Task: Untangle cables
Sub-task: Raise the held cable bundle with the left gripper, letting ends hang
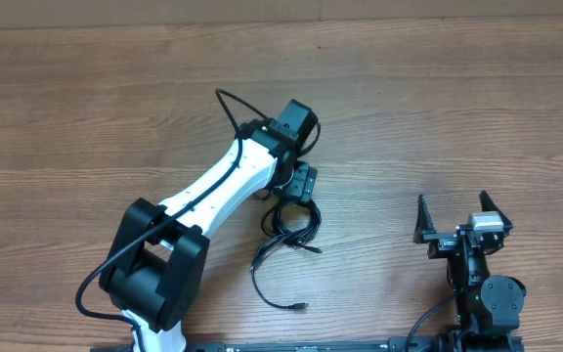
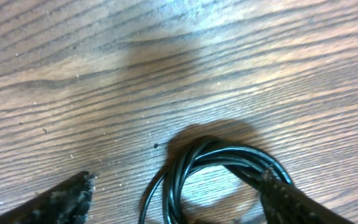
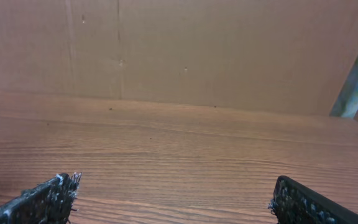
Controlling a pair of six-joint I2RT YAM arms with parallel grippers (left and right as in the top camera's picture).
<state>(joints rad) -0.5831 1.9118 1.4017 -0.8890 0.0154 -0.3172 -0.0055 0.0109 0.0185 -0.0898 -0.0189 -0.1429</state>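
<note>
My left gripper shifts toward the right in the wrist view next and lowers around the coil's outer bend (image 1: 316, 212) (image 2: 263, 162), as one fingertip hovers over that bend.
The cables (image 1: 289, 223) are thin black cords coiled in a small bundle on the wooden table, with loose ends trailing toward the front, one ending in a small plug tip (image 1: 299, 307). My left gripper (image 1: 299, 196) hangs open right over the top of the bundle. In the left wrist view the coil (image 2: 222, 171) lies between the open fingers (image 2: 179, 186), the right finger touching or just above it. My right gripper (image 1: 454, 217) is open and empty at the front right, far from the cables; its view shows only bare table between the fingers (image 3: 173, 190).
A thicker black cable (image 1: 231, 110) loops off the left arm. A brown cardboard wall (image 3: 179, 50) stands behind the table's far edge. The wooden table (image 1: 438, 108) stretches wide to the back and right.
</note>
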